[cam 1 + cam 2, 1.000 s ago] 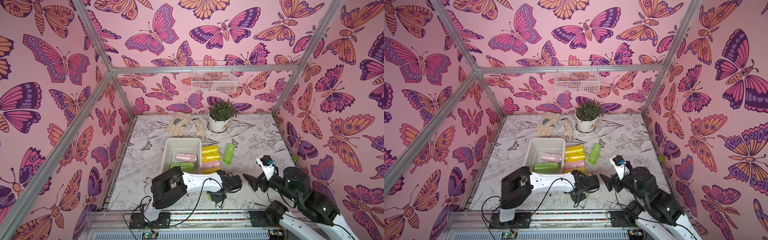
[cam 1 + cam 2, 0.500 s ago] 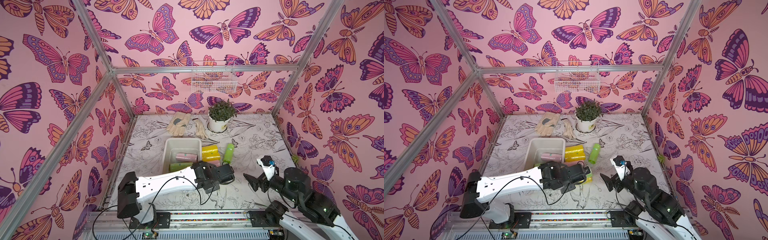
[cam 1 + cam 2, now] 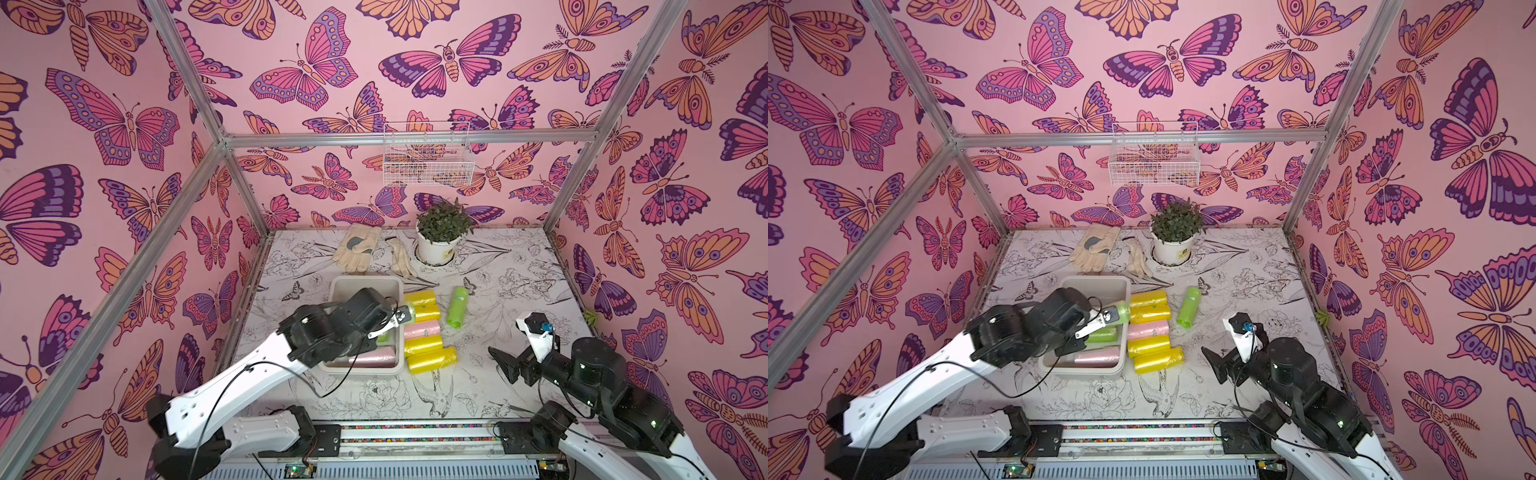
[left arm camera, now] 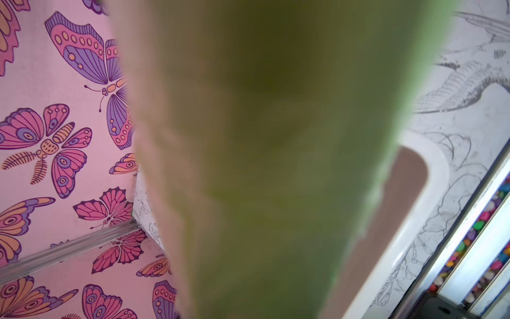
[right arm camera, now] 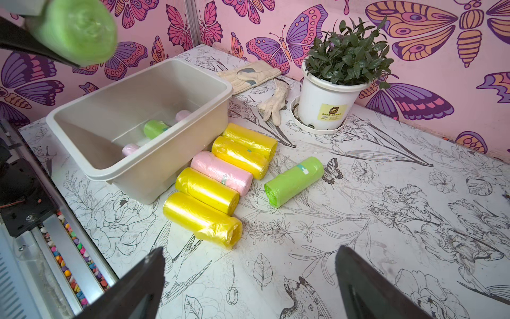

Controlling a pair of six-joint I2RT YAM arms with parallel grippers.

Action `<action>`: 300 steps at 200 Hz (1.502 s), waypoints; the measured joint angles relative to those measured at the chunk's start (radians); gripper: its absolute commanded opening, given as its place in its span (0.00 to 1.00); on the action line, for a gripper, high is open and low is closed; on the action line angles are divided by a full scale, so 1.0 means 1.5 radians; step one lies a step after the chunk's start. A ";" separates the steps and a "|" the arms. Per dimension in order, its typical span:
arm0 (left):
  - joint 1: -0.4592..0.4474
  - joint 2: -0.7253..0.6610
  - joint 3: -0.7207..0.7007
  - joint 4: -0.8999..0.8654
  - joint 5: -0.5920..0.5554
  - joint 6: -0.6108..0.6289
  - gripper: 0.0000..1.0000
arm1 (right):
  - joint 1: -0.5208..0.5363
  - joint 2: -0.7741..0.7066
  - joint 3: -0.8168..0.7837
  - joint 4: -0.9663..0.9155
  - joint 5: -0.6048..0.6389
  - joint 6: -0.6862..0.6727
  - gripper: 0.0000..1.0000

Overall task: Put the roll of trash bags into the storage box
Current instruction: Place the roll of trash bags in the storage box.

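Note:
I need to lower the held roll with my left gripper into the gap between green and near pink rolls in the storage box (image 3: 365,279) below and release it next.
My left gripper (image 3: 398,319) is shut on a light green roll of trash bags (image 3: 409,311), and holds it in the air over the right rim of the storage box (image 3: 365,279). That roll (image 4: 276,165) fills the left wrist view as a green blur, hiding the fingers, with the box rim (image 4: 430,171) beside it. In the right wrist view the held roll (image 5: 77,30) hangs above the off-white box (image 5: 143,171), in which two pink rolls and a green roll (image 5: 154,128) lie. My right gripper (image 5: 249,250) stands open over bare table, front right.
Several yellow rolls (image 3: 430,359), a pink roll (image 3: 419,330) and a green roll (image 3: 457,307) lie right of the box. A potted plant (image 3: 436,249) and two work gloves (image 3: 357,249) sit at the back. A wire basket (image 3: 428,162) hangs on the back wall.
My left arm has lifted the green roll from the front of the table, back and up over the box. The right arm has not moved.

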 measured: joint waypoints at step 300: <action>0.184 0.284 -0.211 0.192 0.032 0.282 0.22 | 0.005 -0.008 0.000 0.000 0.002 0.005 0.99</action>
